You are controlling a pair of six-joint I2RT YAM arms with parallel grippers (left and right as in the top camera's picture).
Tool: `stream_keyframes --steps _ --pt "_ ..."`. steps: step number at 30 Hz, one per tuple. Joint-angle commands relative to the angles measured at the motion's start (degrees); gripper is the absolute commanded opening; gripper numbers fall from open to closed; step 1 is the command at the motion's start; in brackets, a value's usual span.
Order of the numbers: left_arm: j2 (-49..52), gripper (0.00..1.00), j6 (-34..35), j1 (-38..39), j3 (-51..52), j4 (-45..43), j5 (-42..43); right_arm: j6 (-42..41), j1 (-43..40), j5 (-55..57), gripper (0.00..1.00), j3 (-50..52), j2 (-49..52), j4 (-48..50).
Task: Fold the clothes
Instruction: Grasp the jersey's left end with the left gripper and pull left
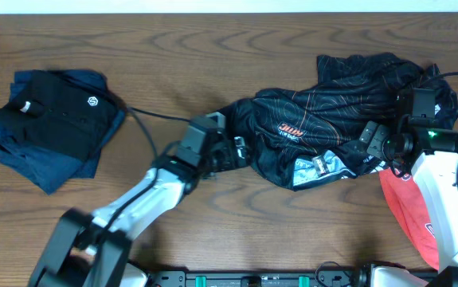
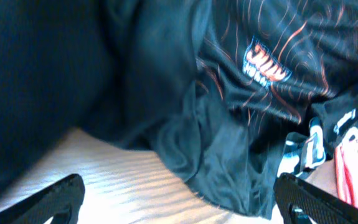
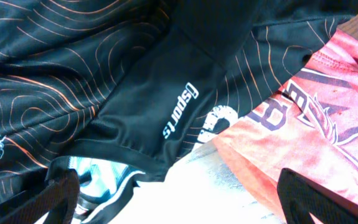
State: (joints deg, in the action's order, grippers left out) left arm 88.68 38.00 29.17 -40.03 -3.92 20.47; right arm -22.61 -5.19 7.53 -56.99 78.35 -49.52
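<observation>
My left gripper will move down and toward the orange chest logo next, onto the jersey's bunched end [image 1: 258, 150] [image 2: 180, 142].
The black jersey [image 1: 332, 119] with thin orange contour lines lies crumpled at centre right of the table. Its orange chest logo [image 1: 291, 130] faces up, and white and blue prints show at its lower edge. My left gripper [image 1: 235, 151] is open at the jersey's left edge, with a black hem [image 2: 228, 162] just ahead of its fingers [image 2: 179, 202]. My right gripper [image 1: 372, 143] is open at the jersey's right lower edge. In the right wrist view its fingers [image 3: 179, 199] straddle bare table beside the jersey hem [image 3: 166, 118].
A red T-shirt [image 1: 408, 211] with white print lies under my right arm at the right; it also shows in the right wrist view [image 3: 303, 118]. A folded black polo [image 1: 53, 112] with a small white emblem rests on dark blue cloth at far left.
</observation>
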Motion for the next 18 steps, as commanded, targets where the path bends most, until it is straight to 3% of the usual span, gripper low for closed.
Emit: stream_keyframes --steps 1,4,13,16,18 --pt "4.5 0.94 8.3 2.8 -0.8 -3.3 -0.1 -0.9 -0.5 0.4 0.99 -0.3 -0.2 -0.4" --pt "8.0 0.87 11.2 5.4 -0.8 -7.3 -0.2 -0.9 -0.5 0.4 0.99 -0.3 -0.2 -1.2" --pt "14.4 0.82 16.4 11.6 -0.8 -14.7 -4.3 -0.9 -0.5 0.4 0.99 -0.3 -0.2 -2.3" --pt "14.8 0.68 16.4 12.7 -0.8 -14.6 -7.1 -0.9 -0.5 0.4 0.99 -0.3 -0.2 -2.6" --pt "14.7 0.38 16.3 12.7 -0.8 -14.6 -7.0 -0.9 -0.5 0.5 0.99 -0.3 -0.2 -2.7"
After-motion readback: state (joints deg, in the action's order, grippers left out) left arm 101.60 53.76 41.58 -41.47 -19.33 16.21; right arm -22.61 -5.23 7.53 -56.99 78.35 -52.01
